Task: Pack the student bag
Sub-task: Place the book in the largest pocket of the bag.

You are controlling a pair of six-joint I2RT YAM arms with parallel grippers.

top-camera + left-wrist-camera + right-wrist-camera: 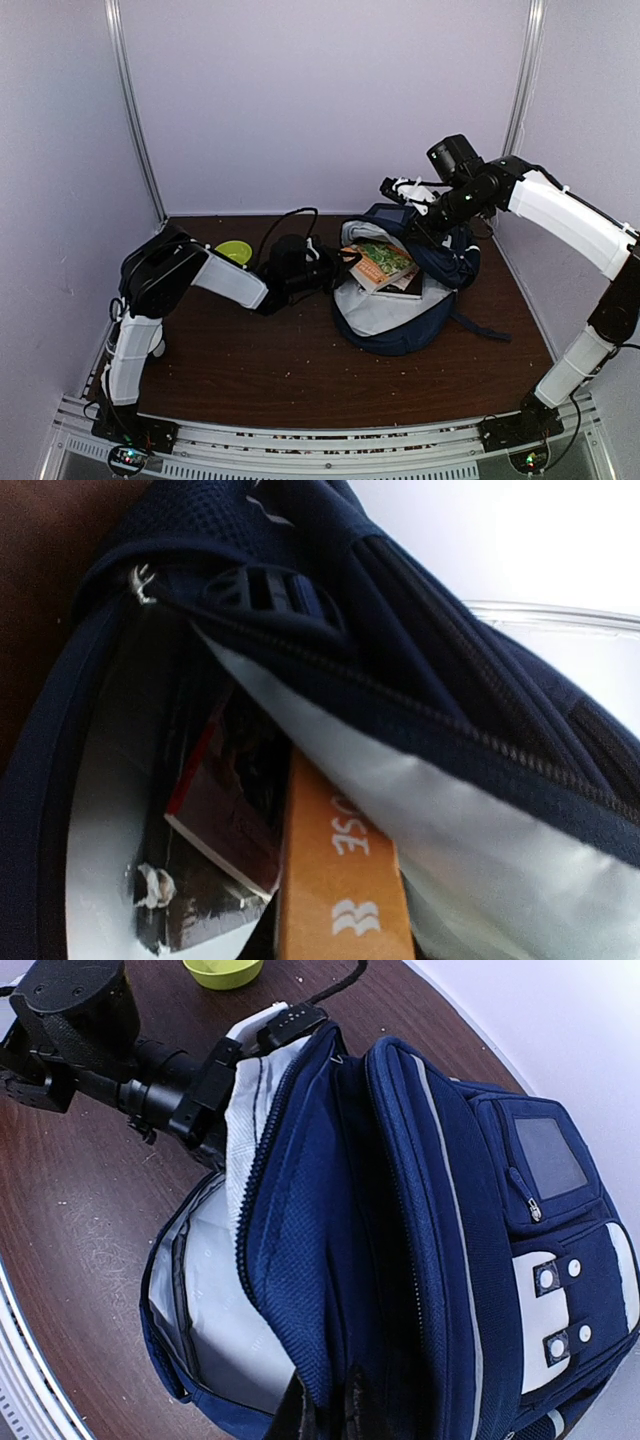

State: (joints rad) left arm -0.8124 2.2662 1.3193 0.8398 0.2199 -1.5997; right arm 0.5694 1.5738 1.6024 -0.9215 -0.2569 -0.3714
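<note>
The bag's opening gapes around the books, so next my right gripper should move back and down, fold the bag's upper rim over the pale lining, and release it there.
The student bag, navy with a pale lining, lies open on the right half of the table. My right gripper is shut on the navy fabric of its upper rim and holds the opening up, its dark fingertips at the bottom of the right wrist view. My left gripper is shut on an orange book. The book sticks tilted out of the mouth, its spine facing out toward my left gripper. A dark book with a red edge lies inside.
A lime-green bowl stands behind the left arm, at the back left of the brown table. A black cable loops over the left wrist. Lilac walls close the back and sides.
</note>
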